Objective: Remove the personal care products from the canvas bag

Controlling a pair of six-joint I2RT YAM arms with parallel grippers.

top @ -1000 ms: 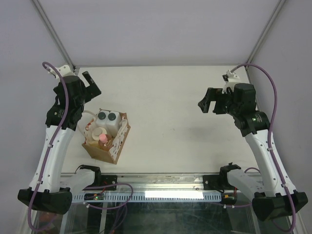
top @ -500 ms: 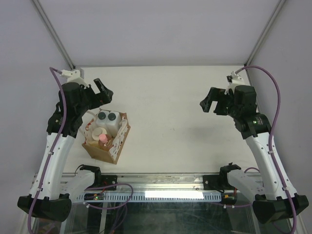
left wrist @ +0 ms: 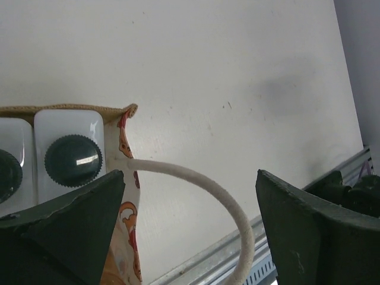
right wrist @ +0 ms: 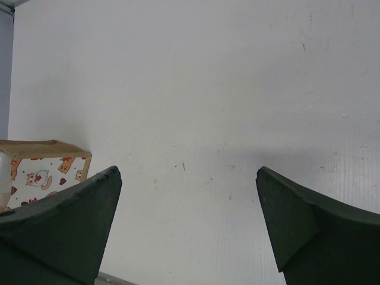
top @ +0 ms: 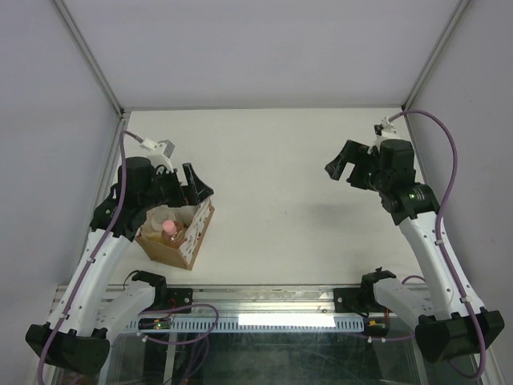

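Observation:
I will move my left gripper back and toward the right in the top view, onto the bag's white loop handle (left wrist: 228, 199), because the handle's arc runs between the open fingers.
The canvas bag (top: 178, 243) stands at the table's near left. The orange bottle's pink cap (top: 169, 228) and the cream bottle (top: 158, 215) show in its open top. My left gripper (top: 198, 186) is open and hovers over the bag's far end, hiding the two white bottles in the top view. In the left wrist view the left gripper (left wrist: 190, 178) is open above one white bottle with a dark grey cap (left wrist: 73, 159), with the second (left wrist: 7, 172) at the left edge. A white loop handle (left wrist: 228, 199) arcs between the fingers. My right gripper (top: 346, 164) is open and empty, far right.
The right wrist view shows bare table between the right gripper's (right wrist: 187, 172) spread fingers and the bag's patterned side (right wrist: 41, 172) at the far left. A metal rail (top: 264, 298) runs along the table's near edge. Frame posts stand at the back corners.
My left gripper has swung forward and down from the back left to over the bag's far end, now covering the two white bottles. The right arm has barely moved.

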